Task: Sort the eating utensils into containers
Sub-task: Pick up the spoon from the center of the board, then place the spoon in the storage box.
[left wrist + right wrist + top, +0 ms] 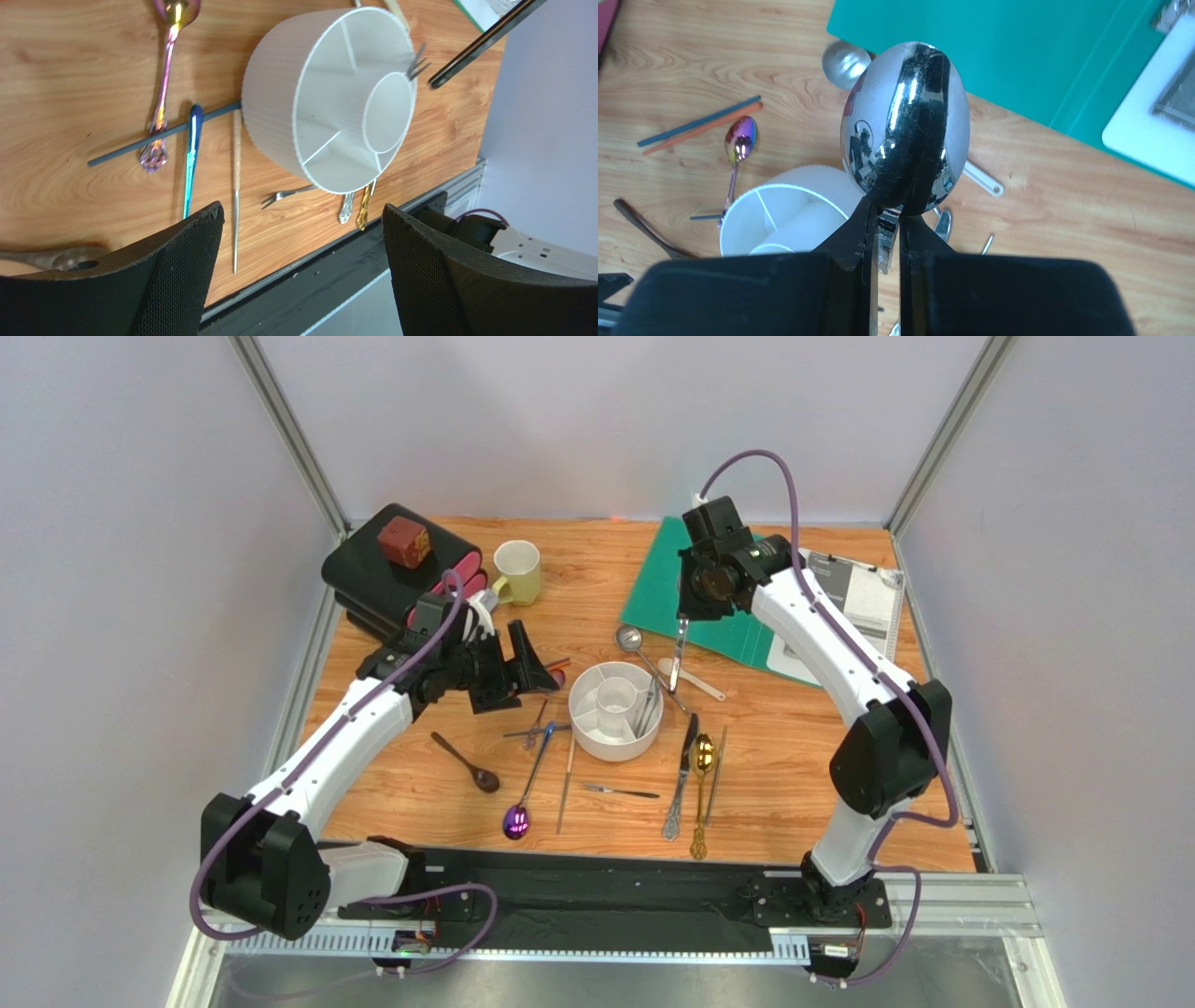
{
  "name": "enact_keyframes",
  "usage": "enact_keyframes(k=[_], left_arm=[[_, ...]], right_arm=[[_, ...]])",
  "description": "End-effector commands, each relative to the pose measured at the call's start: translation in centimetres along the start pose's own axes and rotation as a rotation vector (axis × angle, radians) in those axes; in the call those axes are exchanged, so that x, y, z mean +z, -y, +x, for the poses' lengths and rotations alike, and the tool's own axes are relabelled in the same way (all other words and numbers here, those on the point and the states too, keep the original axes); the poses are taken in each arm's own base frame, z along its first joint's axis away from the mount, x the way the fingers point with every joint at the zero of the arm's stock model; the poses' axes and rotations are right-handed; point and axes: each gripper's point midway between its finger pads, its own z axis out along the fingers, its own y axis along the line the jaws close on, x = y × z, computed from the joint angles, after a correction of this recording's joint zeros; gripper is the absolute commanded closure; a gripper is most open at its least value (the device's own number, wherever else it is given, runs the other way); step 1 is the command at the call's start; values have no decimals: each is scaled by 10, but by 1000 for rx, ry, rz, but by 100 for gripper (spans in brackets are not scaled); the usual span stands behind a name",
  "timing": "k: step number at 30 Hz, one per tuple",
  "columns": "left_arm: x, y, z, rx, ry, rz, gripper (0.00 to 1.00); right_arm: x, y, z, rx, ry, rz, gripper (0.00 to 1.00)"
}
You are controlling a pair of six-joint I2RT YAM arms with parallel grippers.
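Next, the right gripper moves down and back over that section [645, 709] of the white container to release the spoon, since silver utensils already stand in it.
The round white container [616, 710] with inner partitions stands mid-table, with a few silver utensils in one compartment. My right gripper [683, 612] hangs above and behind it, shut on the handle of a silver spoon [904, 126] whose bowl points up at the wrist camera. My left gripper [530, 669] is open and empty, just left of the container [281, 105]. On the wood lie a purple spoon [516, 822], a dark brown spoon [467, 760], a gold spoon [701, 756], a silver-handled knife [686, 756], a small fork [288, 196], chopsticks [699, 126], a white spoon [692, 679] and another silver spoon [630, 639].
A pale yellow mug [516, 571] stands at the back left beside a stack of black boxes with a red-brown cube [403, 543] on top. A green mat [709, 588] and a white sheet [856, 595] cover the back right. A black rail runs along the table's front edge.
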Motion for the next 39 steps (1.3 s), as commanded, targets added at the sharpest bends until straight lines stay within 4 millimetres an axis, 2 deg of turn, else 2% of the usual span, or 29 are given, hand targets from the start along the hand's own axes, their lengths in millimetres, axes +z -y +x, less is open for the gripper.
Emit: enact_keyframes(k=[1, 2, 5, 9, 14, 17, 20, 23, 24, 26, 27, 28, 34, 39], left_arm=[[-10, -7, 3, -7, 31, -23, 12], [-10, -9, 5, -14, 23, -26, 12], [-6, -14, 9, -31, 0, -41, 12], [-7, -13, 4, -20, 10, -53, 12], [-5, -10, -4, -22, 20, -55, 12], [-2, -8, -7, -25, 21, -53, 12], [-2, -7, -11, -21, 28, -53, 12], [1, -9, -8, -24, 11, -54, 12], [3, -11, -6, -31, 3, -59, 12], [2, -11, -6, -29, 4, -58, 12], [1, -10, -6, -24, 6, -56, 12], [1, -10, -6, -20, 7, -55, 12], [-3, -16, -2, -13, 8, -75, 12], [-6, -16, -5, 9, 19, -75, 12]], right_arm=[[-12, -30, -59, -65, 169, -80, 100], [-3, -33, -59, -70, 156, -81, 100], [6, -45, -64, -82, 157, -104, 100], [5, -59, -66, -92, 166, -139, 100], [16, -84, -47, -134, 133, -194, 100], [26, -91, -35, -136, 99, -202, 100], [27, -97, -27, -133, 84, -213, 100], [38, -94, -12, -141, 65, -195, 100], [46, -89, 2, -148, 33, -182, 100], [49, -90, 9, -146, 31, -189, 100], [52, -86, 20, -139, 8, -176, 100], [48, -87, 19, -139, 23, -180, 100], [48, -86, 47, -164, 9, -142, 100], [45, -88, 59, -201, 4, -121, 100]])
